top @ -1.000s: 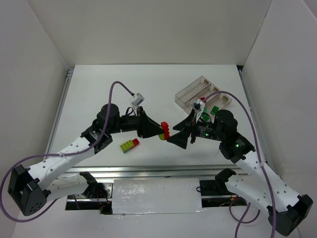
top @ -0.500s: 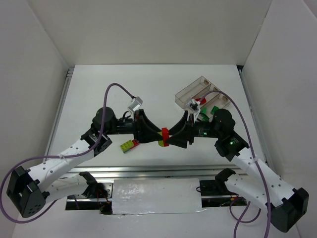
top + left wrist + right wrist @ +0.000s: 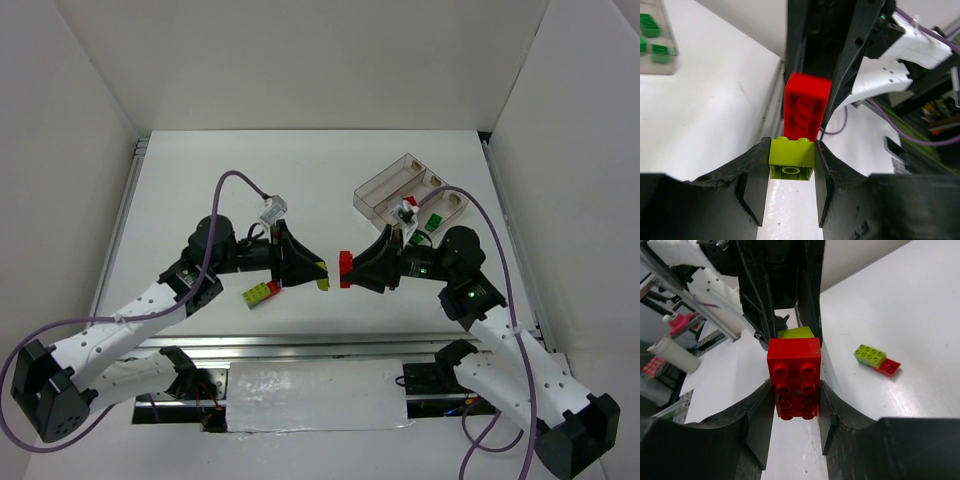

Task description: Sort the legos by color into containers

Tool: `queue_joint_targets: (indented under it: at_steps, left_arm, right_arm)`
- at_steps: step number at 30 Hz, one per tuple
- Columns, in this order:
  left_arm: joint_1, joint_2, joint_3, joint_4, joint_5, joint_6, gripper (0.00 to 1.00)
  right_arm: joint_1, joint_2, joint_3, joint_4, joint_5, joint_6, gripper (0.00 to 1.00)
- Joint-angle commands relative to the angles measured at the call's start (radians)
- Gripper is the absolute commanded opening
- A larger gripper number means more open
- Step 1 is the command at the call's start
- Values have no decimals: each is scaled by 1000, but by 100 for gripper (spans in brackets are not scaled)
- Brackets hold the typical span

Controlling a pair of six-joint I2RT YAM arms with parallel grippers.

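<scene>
I should swing my right gripper outward next and turn its fingers down over the middle clear container (image 3: 415, 188). I should release the red lego (image 3: 345, 269) there, because another red one is already inside.
Above the table's middle, my left gripper (image 3: 318, 275) is shut on a yellow-green lego (image 3: 323, 278). In the left wrist view that lego (image 3: 791, 157) sits clamped between the fingertips. Facing it, my right gripper (image 3: 351, 270) is shut on a red lego (image 3: 345, 269), whose studs show in the right wrist view (image 3: 794, 372). In the top view a narrow gap separates the two bricks. A yellow-green and red pair of legos (image 3: 262, 292) lies stuck together on the table under the left arm. The clear containers (image 3: 385, 185) stand at the back right, one holding green legos (image 3: 433, 221).
White walls close in the table on three sides. A metal rail (image 3: 320, 345) runs along the near edge by the arm bases. Purple cables (image 3: 235, 175) loop over both arms. The right arm's wrist hangs over the near end of the containers.
My right gripper has closed on the red lego. The red and yellow-green bricks, joined half a second ago, now stand slightly apart, each in its own gripper.
</scene>
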Motion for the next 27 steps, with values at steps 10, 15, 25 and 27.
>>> queue_joint_targets:
  at_steps: [10, 15, 25, 27]
  left_arm:
    - [12, -146, 29, -249, -462, 69, 0]
    - [12, -143, 92, -422, -564, 66, 0]
    - [14, -168, 138, -540, -605, 87, 0]
    - [14, -172, 140, -542, -602, 89, 0]
  right_arm:
    - [-79, 108, 167, -346, 797, 7, 0]
    - [-215, 512, 478, -690, 1240, 138, 0]
    - [-376, 935, 813, -742, 1214, 131, 2]
    - [-384, 1009, 870, -755, 1213, 121, 5]
